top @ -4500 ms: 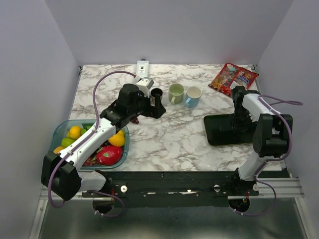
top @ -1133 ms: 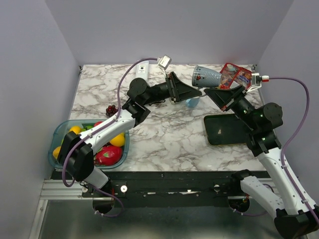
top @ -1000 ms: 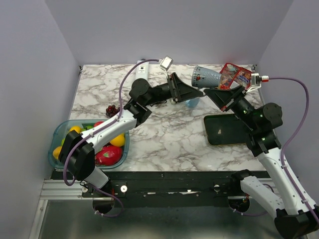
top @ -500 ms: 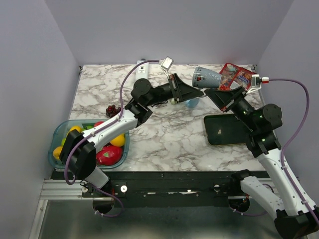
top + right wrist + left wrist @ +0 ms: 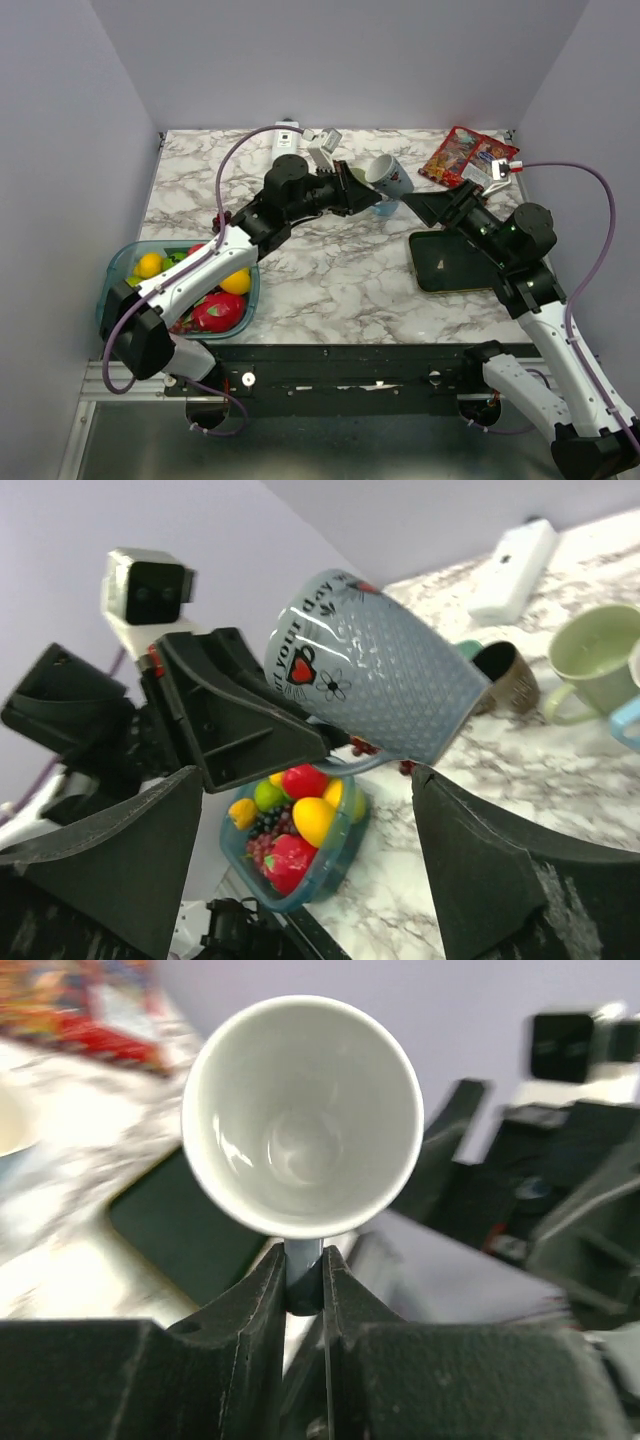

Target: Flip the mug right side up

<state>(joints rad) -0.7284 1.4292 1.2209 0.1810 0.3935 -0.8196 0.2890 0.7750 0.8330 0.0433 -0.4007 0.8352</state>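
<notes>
The mug hangs tilted, so the robot's left gripper should next swing toward the grapes, turn to bring the mug's opening up, and lower the mug to the marble [image 5: 298, 247].
The mug [image 5: 390, 177] is grey-blue with red hearts and hangs tilted in the air over the back of the table. My left gripper [image 5: 366, 192] is shut on its handle. In the left wrist view the mug [image 5: 305, 1120] shows its white inside, and the handle is pinched in the left gripper [image 5: 303, 1262]. My right gripper [image 5: 424, 205] stands open just right of the mug, not touching it. In the right wrist view the mug [image 5: 372, 675] hangs beyond the wide-spread right gripper [image 5: 306, 780], with the left gripper [image 5: 245, 730] to its left.
A green mug [image 5: 590, 652], a dark cup [image 5: 506, 676] and a light blue mug [image 5: 388, 207] stand below the held mug. A fruit container [image 5: 118, 270] is front left, grapes [image 5: 222, 217] beside it. Black tray [image 5: 450, 268] right, snack packets [image 5: 467, 155] and white power strip [image 5: 288, 133] at the back.
My right gripper has opened, let go of the mug and stayed just beside it. The left gripper now carries the mug by its handle, lower and tilted a different way.
</notes>
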